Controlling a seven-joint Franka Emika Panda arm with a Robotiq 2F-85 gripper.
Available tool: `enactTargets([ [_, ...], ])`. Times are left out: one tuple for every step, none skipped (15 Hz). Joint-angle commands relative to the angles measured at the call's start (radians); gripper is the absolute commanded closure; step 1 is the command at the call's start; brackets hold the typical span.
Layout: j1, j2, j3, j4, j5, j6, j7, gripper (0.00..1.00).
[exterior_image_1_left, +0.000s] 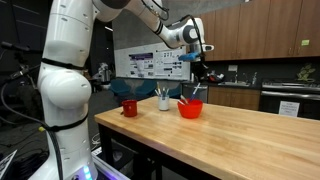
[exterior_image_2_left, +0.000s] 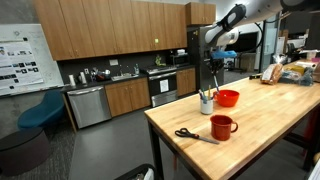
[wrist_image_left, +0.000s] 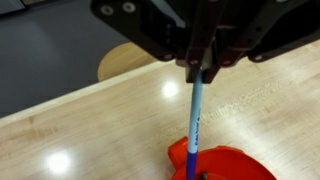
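Observation:
The white cup already holds pens, so my gripper needs to move next from above the red bowl (exterior_image_1_left: 190, 109) over the cup's open top (exterior_image_1_left: 164, 96) and let go of the blue pen.
My gripper (wrist_image_left: 200, 68) is shut on a blue pen (wrist_image_left: 195, 110) that hangs straight down from the jaws. The pen's lower end is over a red bowl (wrist_image_left: 222, 163) on the wooden table (wrist_image_left: 90, 130); I cannot tell whether it touches the bowl. In both exterior views the gripper (exterior_image_1_left: 203, 72) (exterior_image_2_left: 216, 62) hovers above the bowl (exterior_image_1_left: 190, 109) (exterior_image_2_left: 228, 97) near the table's far end. A white cup holding several pens (exterior_image_1_left: 164, 100) (exterior_image_2_left: 206, 103) stands right beside the bowl.
A red mug (exterior_image_1_left: 129, 107) (exterior_image_2_left: 222, 126) stands further along the table from the cup. Scissors (exterior_image_2_left: 195, 135) lie flat near the mug by the table's edge. Boxes and bags (exterior_image_2_left: 290, 72) sit at the other end. Kitchen cabinets stand behind.

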Motion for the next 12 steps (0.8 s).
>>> enactTargets([
  [0.018,-0.151,0.012,-0.151,0.026,0.114,-0.006,0.97],
  [0.022,-0.182,0.015,-0.182,0.037,0.138,-0.009,0.97],
  [0.028,-0.216,0.019,-0.217,0.047,0.159,-0.012,0.97],
  [0.033,-0.245,0.022,-0.246,0.055,0.173,-0.016,0.97],
  [0.037,-0.275,0.026,-0.277,0.068,0.181,-0.016,0.97],
  [0.042,-0.305,0.030,-0.309,0.078,0.189,-0.017,0.97],
  [0.046,-0.336,0.033,-0.342,0.090,0.195,-0.020,0.97],
  [0.050,-0.367,0.037,-0.372,0.105,0.197,-0.023,0.97],
  [0.055,-0.395,0.039,-0.400,0.124,0.201,-0.029,0.97],
  [0.061,-0.420,0.040,-0.427,0.141,0.205,-0.038,0.97],
  [0.069,-0.443,0.041,-0.453,0.171,0.215,-0.057,0.97],
  [0.077,-0.464,0.041,-0.477,0.198,0.219,-0.079,0.97],
])
